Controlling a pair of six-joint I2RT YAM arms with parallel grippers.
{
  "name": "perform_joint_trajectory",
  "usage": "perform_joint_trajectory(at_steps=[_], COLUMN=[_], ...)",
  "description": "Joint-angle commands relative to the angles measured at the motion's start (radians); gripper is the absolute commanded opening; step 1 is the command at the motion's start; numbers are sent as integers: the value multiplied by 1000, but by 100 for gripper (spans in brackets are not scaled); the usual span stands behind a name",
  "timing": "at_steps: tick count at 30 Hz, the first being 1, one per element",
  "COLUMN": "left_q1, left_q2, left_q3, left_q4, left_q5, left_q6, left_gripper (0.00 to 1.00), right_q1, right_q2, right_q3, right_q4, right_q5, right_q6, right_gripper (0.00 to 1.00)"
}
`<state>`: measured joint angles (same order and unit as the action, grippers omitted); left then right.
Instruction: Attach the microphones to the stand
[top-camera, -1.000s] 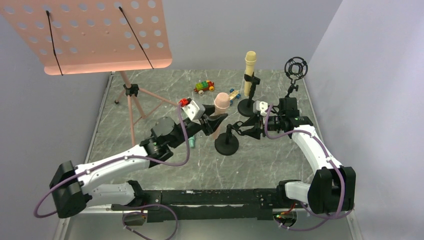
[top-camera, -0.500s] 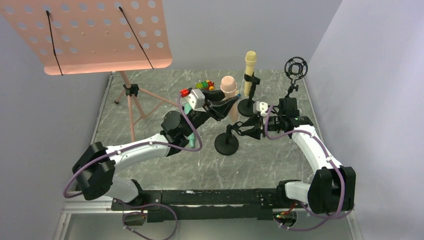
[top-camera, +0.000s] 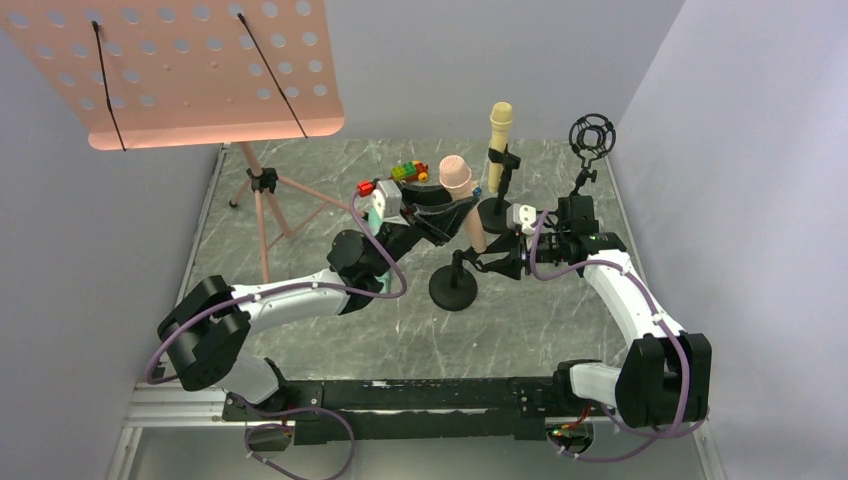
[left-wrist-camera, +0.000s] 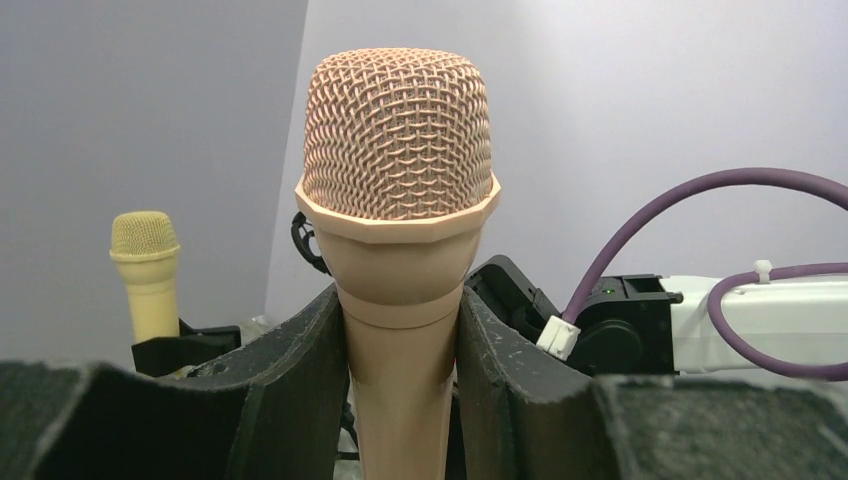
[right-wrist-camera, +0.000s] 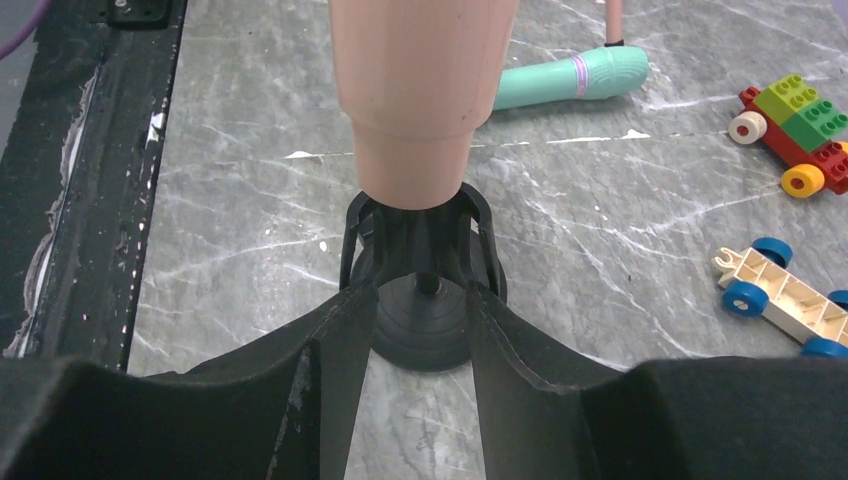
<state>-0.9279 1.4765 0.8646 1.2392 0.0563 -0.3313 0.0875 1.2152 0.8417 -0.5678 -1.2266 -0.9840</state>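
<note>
The robot's left gripper needs to move down and push the handle down through the black clip (top-camera: 471, 257), then release it, since the microphone's lower end only reaches the clip's top.
My left gripper (top-camera: 455, 211) is shut on the peach-pink microphone (top-camera: 458, 178) and holds it nearly upright, head up. In the left wrist view the microphone (left-wrist-camera: 398, 190) stands between both fingers of the gripper (left-wrist-camera: 400, 335). Its lower end (right-wrist-camera: 415, 150) sits at the top of the black clip (right-wrist-camera: 420, 230) of the front stand (top-camera: 453, 290). My right gripper (top-camera: 489, 263) is shut on that clip, with its fingers on both sides of it in the right wrist view (right-wrist-camera: 420, 292). The pale yellow microphone (top-camera: 499, 135) stands clipped in the far stand. The mint-green microphone (right-wrist-camera: 570, 75) lies on the table.
A peach music stand (top-camera: 170, 70) on a tripod (top-camera: 262, 205) fills the back left. Toy cars (top-camera: 408, 172) lie at the back middle, and two of them (right-wrist-camera: 795, 125) show right of the stand. A third stand with an empty ring mount (top-camera: 592, 135) is at the back right.
My left arm has raised the peach-pink microphone, kept it nearly upright and carried it right, over the front stand's clip. The right gripper has stayed on the clip.
</note>
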Motion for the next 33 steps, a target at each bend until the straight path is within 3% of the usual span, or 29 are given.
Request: perform_joint_trajectory(at_steps=[1,33], left_q1=[3,10], left_q2=[-1,86], left_q3=[-17,-97], left_q4=[103,207], left_q5=[-20,-53], left_q6=[-40,-82], left_gripper=[7,7], right_q1=[6,7], right_q2=[8,22], right_q3=[-1,1], right_q4=[-52,-67], right_q5=[-34,-39], right_q6=[-38,-54], right_gripper=[51,51])
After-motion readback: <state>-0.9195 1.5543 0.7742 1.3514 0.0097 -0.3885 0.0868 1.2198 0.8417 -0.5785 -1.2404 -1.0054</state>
